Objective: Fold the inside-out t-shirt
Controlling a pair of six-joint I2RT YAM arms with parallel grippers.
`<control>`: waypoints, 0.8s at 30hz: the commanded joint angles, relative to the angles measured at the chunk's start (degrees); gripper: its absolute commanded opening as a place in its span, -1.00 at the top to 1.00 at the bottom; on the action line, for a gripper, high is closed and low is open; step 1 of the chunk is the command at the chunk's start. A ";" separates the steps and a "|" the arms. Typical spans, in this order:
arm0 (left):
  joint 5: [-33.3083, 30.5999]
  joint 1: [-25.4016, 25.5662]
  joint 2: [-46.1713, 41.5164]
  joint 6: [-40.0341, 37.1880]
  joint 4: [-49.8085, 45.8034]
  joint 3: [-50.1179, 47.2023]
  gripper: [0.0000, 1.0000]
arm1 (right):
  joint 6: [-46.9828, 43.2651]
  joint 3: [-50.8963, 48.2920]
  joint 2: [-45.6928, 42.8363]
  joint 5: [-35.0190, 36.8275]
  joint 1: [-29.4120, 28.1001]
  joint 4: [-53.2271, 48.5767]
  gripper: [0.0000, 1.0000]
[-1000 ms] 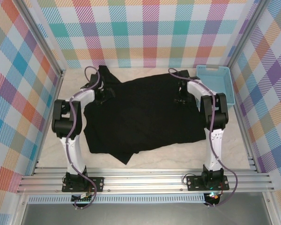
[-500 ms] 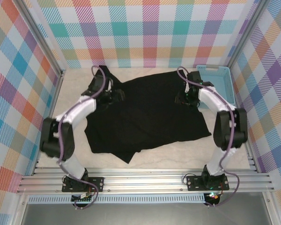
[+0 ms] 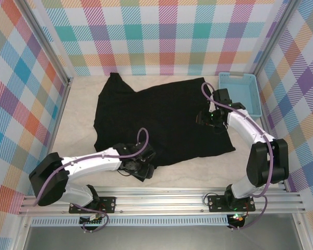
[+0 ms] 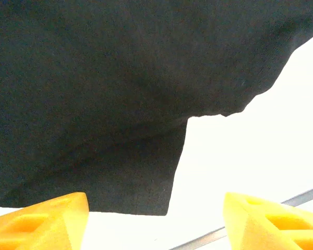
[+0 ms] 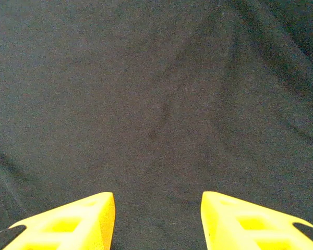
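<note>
My left gripper moves down onto the near corner of the t-shirt next and closes its fingers there, since that corner lies just below the parted fingers.
The inside-out t-shirt lies spread flat and black across the middle of the table. One sleeve points to the far left, and a folded corner sticks out at the near edge. My left gripper hovers low over that near corner. In the left wrist view its yellow fingers stand wide apart, with the shirt's corner and bare table between them. My right gripper hangs over the shirt's right side. Its fingers are parted above smooth black cloth and grip nothing.
A light-blue plastic basket stands at the far right, just beyond the right arm. A metal rail runs along the near table edge, close to the left gripper. Bare pale table shows left of the shirt. Checked walls enclose the sides.
My left arm swung from the far-left sleeve down to the shirt's near corner. My right gripper rose and shifted over the shirt's right side, and its fingers opened slightly.
</note>
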State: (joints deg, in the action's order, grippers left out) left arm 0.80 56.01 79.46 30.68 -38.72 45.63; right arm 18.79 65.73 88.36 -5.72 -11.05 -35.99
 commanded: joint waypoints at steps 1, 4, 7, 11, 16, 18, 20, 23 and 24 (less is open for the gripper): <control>-0.04 0.50 2.02 0.72 -2.94 0.63 -0.35 | -0.52 -1.35 -1.94 -0.63 0.06 -0.34 0.05; 0.86 1.28 3.90 0.44 -2.40 0.59 -0.28 | -0.94 -1.73 -2.77 0.75 0.15 -0.75 0.04; 1.20 2.40 6.60 -0.65 -1.50 0.60 -0.24 | -1.03 -1.58 -3.28 1.07 0.57 -0.84 0.03; 1.57 3.38 9.72 -1.02 -0.10 0.45 -0.10 | -1.28 -0.80 -3.19 1.30 0.59 -1.51 0.03; 0.96 3.85 10.27 -1.04 -0.75 -0.33 0.36 | -1.67 -0.96 -3.96 2.39 1.03 -2.25 0.03; 0.56 3.85 8.76 -1.43 -2.09 0.22 0.55 | -1.66 -1.05 -4.36 2.46 1.12 -2.58 0.03; -0.12 3.85 6.65 -1.97 -4.29 1.25 0.70 | -1.74 -1.05 -4.85 2.53 1.20 -2.90 0.03; -1.16 3.76 2.90 -3.16 -8.74 3.58 0.84 | -1.95 -0.63 -5.46 2.97 1.18 -3.81 0.02; -1.59 3.76 1.59 -3.86 -10.36 4.69 0.85 | -2.09 -0.48 -5.71 3.08 1.28 -4.20 0.02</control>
State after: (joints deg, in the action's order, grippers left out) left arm -0.10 58.76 85.03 28.58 -43.29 47.31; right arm 17.74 64.34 84.53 -3.44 -10.09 -38.26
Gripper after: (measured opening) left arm 0.081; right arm 0.489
